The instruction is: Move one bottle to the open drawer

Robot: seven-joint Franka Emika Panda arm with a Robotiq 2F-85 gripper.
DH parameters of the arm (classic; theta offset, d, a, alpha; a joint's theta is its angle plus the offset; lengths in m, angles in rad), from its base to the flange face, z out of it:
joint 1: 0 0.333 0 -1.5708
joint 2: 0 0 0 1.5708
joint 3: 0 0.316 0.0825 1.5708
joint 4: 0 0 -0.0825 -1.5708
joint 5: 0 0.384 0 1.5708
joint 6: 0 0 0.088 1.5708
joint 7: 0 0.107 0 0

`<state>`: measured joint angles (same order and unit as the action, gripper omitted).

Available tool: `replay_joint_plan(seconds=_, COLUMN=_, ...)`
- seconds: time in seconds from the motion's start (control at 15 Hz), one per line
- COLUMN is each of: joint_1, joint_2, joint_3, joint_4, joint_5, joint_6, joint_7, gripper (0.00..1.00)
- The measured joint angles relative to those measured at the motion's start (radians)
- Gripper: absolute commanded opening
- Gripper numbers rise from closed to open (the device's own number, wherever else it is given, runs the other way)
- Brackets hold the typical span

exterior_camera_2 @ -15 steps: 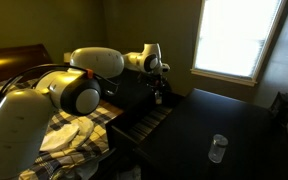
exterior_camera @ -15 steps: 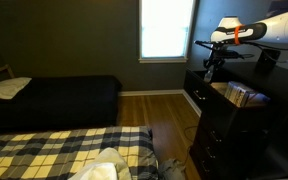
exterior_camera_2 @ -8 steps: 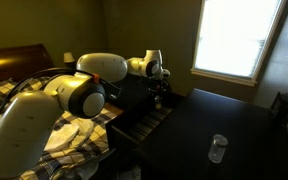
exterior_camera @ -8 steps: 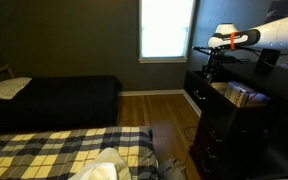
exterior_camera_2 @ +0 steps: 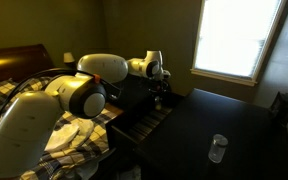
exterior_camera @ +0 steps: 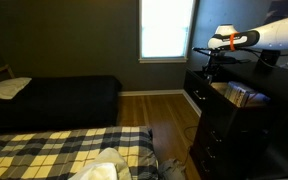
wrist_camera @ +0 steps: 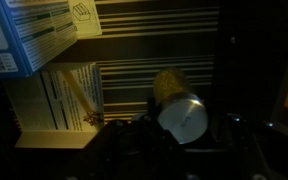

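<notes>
I will next lower my gripper and reach slightly outward into the open drawer (exterior_camera: 246,95). Then I will release the bottle on the drawer's striped bottom beside the booklets.
My gripper (wrist_camera: 180,132) is shut on a bottle (wrist_camera: 177,108) with a silver cap and a yellowish body, seen end-on in the wrist view. It hangs over the open drawer (wrist_camera: 154,40), whose floor is dark and striped. In both exterior views the gripper (exterior_camera: 210,68) (exterior_camera_2: 159,96) is above the far end of the black dresser's open drawer (exterior_camera: 246,95) (exterior_camera_2: 142,120). The held bottle shows there as a small pale shape below the gripper. A second clear bottle (exterior_camera_2: 217,148) stands on the dresser top.
Light boxes and booklets (wrist_camera: 44,50) lie in the drawer's left part. A window (exterior_camera: 167,28) is behind the dresser. A bed with a plaid blanket (exterior_camera: 54,150) fills the foreground and a dark bed (exterior_camera: 54,98) stands beyond.
The arm dropped a little over the drawer between one second and half a second ago. It has stayed still since.
</notes>
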<state>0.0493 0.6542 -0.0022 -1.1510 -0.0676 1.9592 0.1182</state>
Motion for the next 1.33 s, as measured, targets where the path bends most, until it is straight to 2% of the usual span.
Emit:
replay_joint_plan(seconds=0.33, joint_1=0.0, joint_2=0.024, joint_3=-0.004, joint_4=0.015, joint_5=-0.002, joint_6=0.0, joint_7=-0.033, gripper=0.25)
replay_joint_plan(seconds=1.0, joint_1=-0.006, joint_2=0.16, joint_3=-0.008, joint_4=0.133, joint_5=-0.002, joint_6=0.0, joint_7=-0.117, gripper=0.25)
replay_joint_plan(seconds=1.13, joint_1=-0.006, joint_2=0.179, joint_3=-0.008, joint_4=0.154, joint_5=-0.002, joint_6=-0.001, joint_7=-0.123, gripper=0.62)
replay_joint_plan(seconds=1.33, joint_1=-0.009, joint_2=0.197, joint_3=-0.008, joint_4=0.178, joint_5=-0.002, joint_6=-0.008, joint_7=-0.125, gripper=0.84)
